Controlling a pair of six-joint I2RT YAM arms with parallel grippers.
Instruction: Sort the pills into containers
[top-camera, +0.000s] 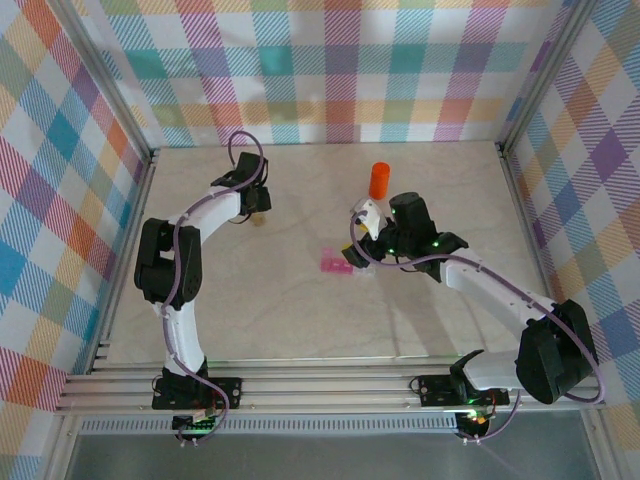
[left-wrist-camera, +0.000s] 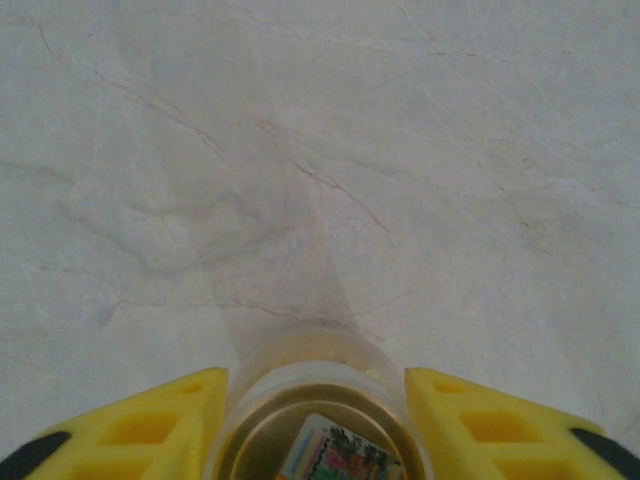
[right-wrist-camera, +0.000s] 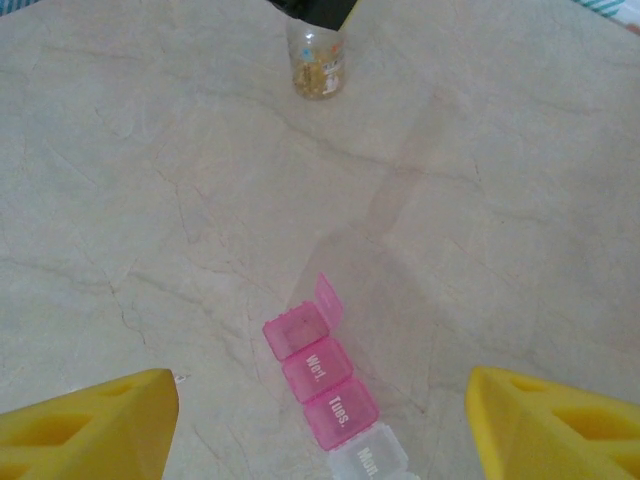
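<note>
My left gripper will carry the bottle back toward the pink pill box and release it, as the bare marble (top-camera: 311, 281) beside the pill box's open section is back from my gripper.
A small clear pill bottle (left-wrist-camera: 316, 345) stands on the marble table with a picture label on its cap. My left gripper (left-wrist-camera: 316, 405) is shut on it, one yellow finger against each side. From the right wrist view the same bottle (right-wrist-camera: 316, 62) shows yellowish pills (right-wrist-camera: 315, 80) inside. The pink pill box (right-wrist-camera: 322, 385) lies flat, its far compartment lid flipped up, with a clear "Mon." cell nearest. My right gripper (right-wrist-camera: 322, 420) hovers open above it, holding nothing. In the top view the box (top-camera: 332, 263) sits left of the right gripper (top-camera: 360, 245).
An orange bottle (top-camera: 379, 180) stands upright behind the right gripper. Plaid walls close in the table on three sides. Bare marble table (top-camera: 290, 320) lies between the two arms and in front of the pill box.
</note>
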